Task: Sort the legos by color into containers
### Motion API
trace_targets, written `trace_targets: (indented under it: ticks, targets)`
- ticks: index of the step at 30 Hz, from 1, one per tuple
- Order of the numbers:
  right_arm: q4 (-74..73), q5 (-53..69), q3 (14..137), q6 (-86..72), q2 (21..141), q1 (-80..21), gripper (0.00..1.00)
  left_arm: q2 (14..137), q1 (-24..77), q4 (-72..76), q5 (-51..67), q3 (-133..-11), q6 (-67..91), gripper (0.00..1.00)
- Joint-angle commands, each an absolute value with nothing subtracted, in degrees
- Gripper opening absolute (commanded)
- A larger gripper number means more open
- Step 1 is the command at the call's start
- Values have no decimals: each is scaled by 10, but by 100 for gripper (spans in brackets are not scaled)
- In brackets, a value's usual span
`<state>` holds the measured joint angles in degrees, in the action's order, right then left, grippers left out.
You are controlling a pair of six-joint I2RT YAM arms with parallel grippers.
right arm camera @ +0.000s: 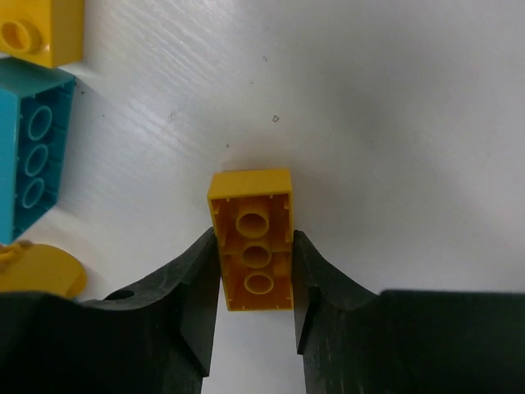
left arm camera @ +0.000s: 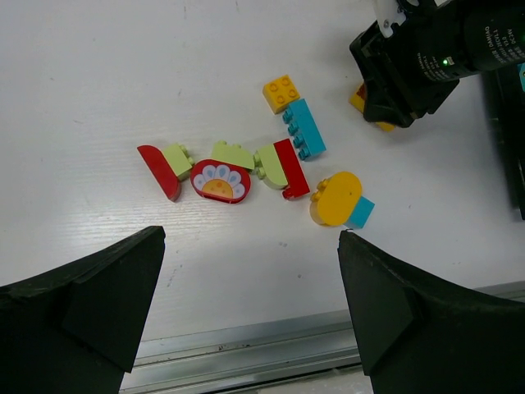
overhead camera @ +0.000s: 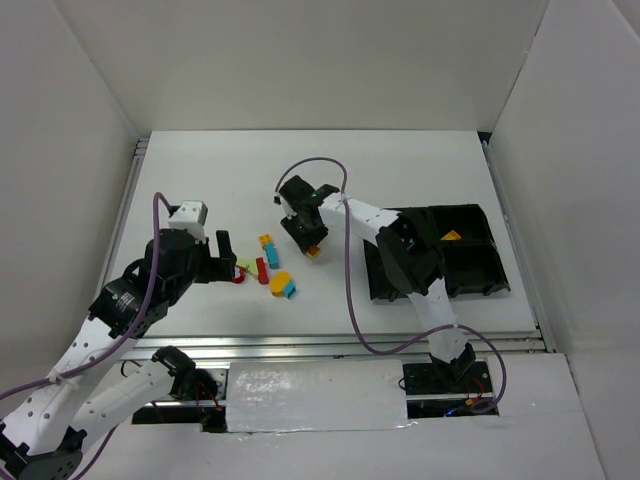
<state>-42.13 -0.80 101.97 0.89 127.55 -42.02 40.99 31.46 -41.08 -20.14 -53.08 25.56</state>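
The robot's right gripper will lift up and move over the far container, which is to its right in the top view, and let go of the brick where yellow already lies.
A yellow brick (right arm camera: 253,205) lies upside down on the white table, hollow side up. My right gripper (right arm camera: 254,235) is shut on it, one finger pressed against each long side. From above, that gripper (overhead camera: 312,243) is just right of the pile of legos (overhead camera: 272,265). The pile holds a yellow square brick (left arm camera: 280,93), a cyan brick (left arm camera: 304,128), red pieces (left arm camera: 219,181), pale green pieces (left arm camera: 271,167) and a yellow round piece (left arm camera: 336,198). My left gripper (left arm camera: 250,238) hangs open at the left of the pile, nothing between its fingers. The black containers tray (overhead camera: 470,210) is at the right.
A yellow piece (overhead camera: 452,236) lies in a far compartment of the tray. The right arm's links (overhead camera: 410,255) reach over the tray's left half. A metal rail (left arm camera: 246,349) runs along the near table edge. White walls enclose the table.
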Motion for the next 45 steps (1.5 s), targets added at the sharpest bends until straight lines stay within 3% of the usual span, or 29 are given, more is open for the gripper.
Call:
trace_targets:
  ticks: [1,5,6,12,15,23,27,31,33,34,35,36,39,42,45]
  targets:
    - [-425,-18,1028,3,1265,-419,34,404,312,-388,-195,-533,243,100]
    - [-403,-18,1002,1,1240,-412,28,403,312,-388,-193,-532,243,99]
    - [-405,-18,1004,-7,1235,-412,0,403,312,-388,-192,-532,243,100]
    - [-373,-82,930,-130,1092,-361,0,397,312,-389,-200,-532,245,100]
    - [-369,-73,862,-244,1013,-251,0,395,313,-390,-203,-532,247,100]
    - [-367,-123,766,-302,899,21,0,393,312,-388,-199,-531,246,99]
    - [-346,-127,742,-342,877,82,0,397,312,-388,-199,-531,245,100]
    - [-352,-134,750,-352,888,97,7,396,312,-388,-198,-530,246,100]
    - [-350,-132,751,-351,896,98,20,395,312,-387,-194,-529,244,100]
    - [-351,-134,751,-352,904,98,46,397,311,-386,-194,-530,243,99]
    - [-352,-134,754,-353,908,98,62,399,311,-388,-195,-531,244,100]
    - [-354,-133,757,-354,910,98,67,400,311,-388,-196,-532,245,100]
    - [-355,-127,759,-358,904,98,99,401,312,-388,-200,-532,246,99]
    - [-359,-120,761,-358,884,96,100,402,311,-391,-206,-532,248,99]
    - [-347,-107,750,-338,844,31,100,404,310,-395,-230,-535,257,100]
